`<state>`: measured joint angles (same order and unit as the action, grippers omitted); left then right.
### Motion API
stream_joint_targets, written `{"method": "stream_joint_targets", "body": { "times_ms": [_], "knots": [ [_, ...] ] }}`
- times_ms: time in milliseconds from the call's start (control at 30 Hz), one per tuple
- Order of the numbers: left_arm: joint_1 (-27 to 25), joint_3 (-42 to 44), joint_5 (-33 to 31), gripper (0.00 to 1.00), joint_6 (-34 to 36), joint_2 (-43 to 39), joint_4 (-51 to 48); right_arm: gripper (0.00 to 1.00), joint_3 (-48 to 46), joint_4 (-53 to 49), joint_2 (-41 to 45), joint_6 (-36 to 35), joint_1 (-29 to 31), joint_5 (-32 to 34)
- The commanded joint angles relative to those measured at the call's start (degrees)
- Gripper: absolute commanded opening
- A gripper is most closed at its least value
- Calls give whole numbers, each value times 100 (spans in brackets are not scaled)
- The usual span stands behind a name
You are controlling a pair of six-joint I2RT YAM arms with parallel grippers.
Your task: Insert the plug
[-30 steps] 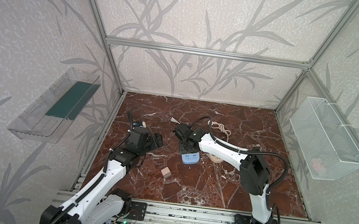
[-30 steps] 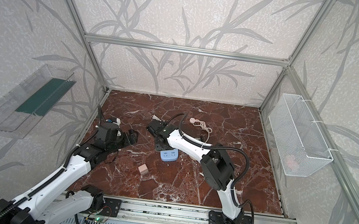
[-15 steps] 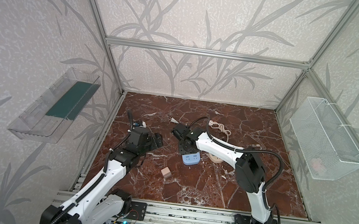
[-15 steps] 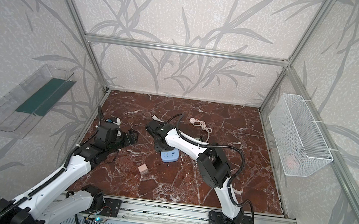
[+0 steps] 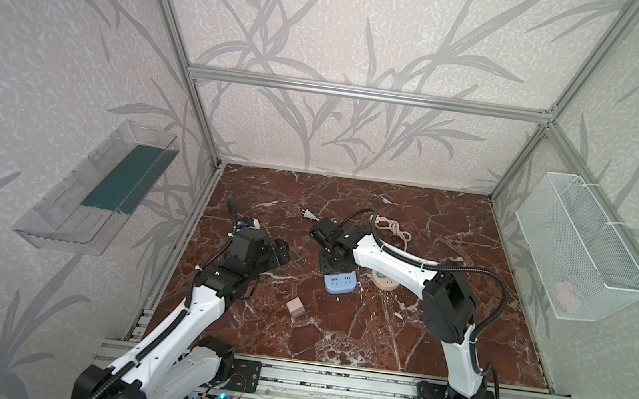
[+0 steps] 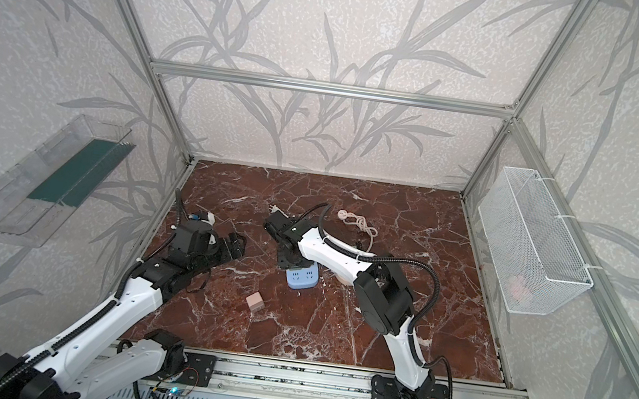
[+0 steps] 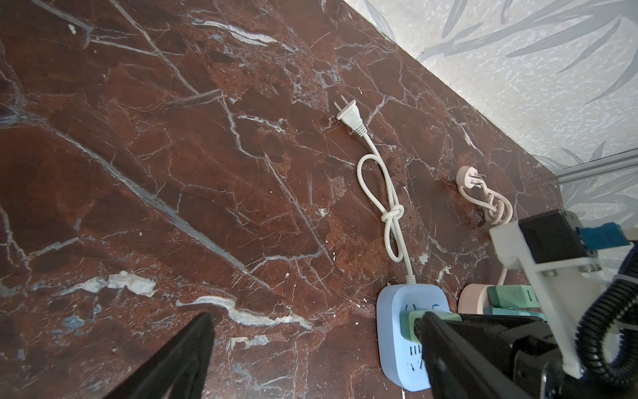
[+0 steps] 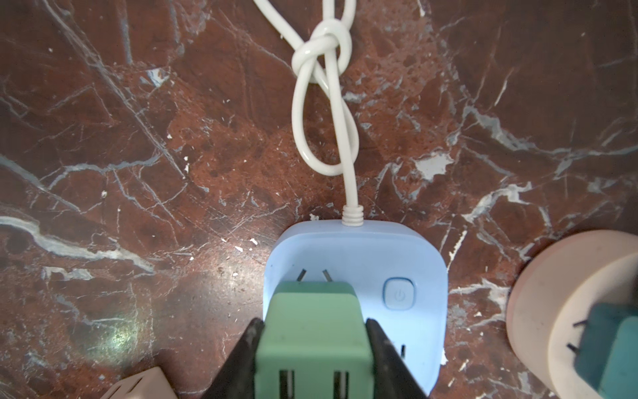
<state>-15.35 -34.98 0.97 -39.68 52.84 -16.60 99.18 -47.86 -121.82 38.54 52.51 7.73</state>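
Observation:
The block's side beside the power button is directly below my right gripper. My right gripper needs to stay low over that side and let go of the green plug.
A light-blue socket block (image 8: 379, 255) lies on the marble floor; it also shows in both top views (image 5: 340, 286) (image 6: 303, 280). My right gripper (image 8: 313, 340) is shut on a green plug (image 8: 310, 311), one black finger on each side. The plug sits against the block's face beside the power button; its prongs are hidden. From above, the right gripper (image 5: 332, 267) points down over the block's far end. My left gripper (image 7: 313, 317) hangs open and empty to the left of the block (image 7: 393, 331), and it is seen in a top view (image 5: 279, 252).
The block's white knotted cable ends in a two-prong plug (image 7: 350, 115). A pink round socket (image 7: 471, 298) with teal plugs sits right of the block. A small pink cube (image 5: 296, 305) lies in front. A wire basket (image 5: 579, 251) and a clear shelf (image 5: 101, 188) hang on the side walls.
The right arm's elbow has shifted slightly left while its gripper stays on the green plug at the block. The left arm has not moved.

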Motion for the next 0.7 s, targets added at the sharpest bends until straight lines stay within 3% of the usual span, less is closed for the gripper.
{"method": "stream_joint_targets", "body": {
  "times_ms": [0,233,367,500,667],
  "knots": [
    [23,27,-112,92,-70,-41,43,0,-514,-435,-715,138,-10,-573],
    [24,2,-27,92,-92,-25,35,0,-83,-877,-313,-116,-73,97],
    [17,0,-27,92,-101,-96,10,17,266,-1007,-64,-161,-159,331],
    [24,-52,-35,93,-92,-132,-28,45,662,-1010,108,-415,-236,490],
    [23,-148,-38,93,-73,-124,-87,58,1032,-913,210,-522,-277,500]
  ]
}}
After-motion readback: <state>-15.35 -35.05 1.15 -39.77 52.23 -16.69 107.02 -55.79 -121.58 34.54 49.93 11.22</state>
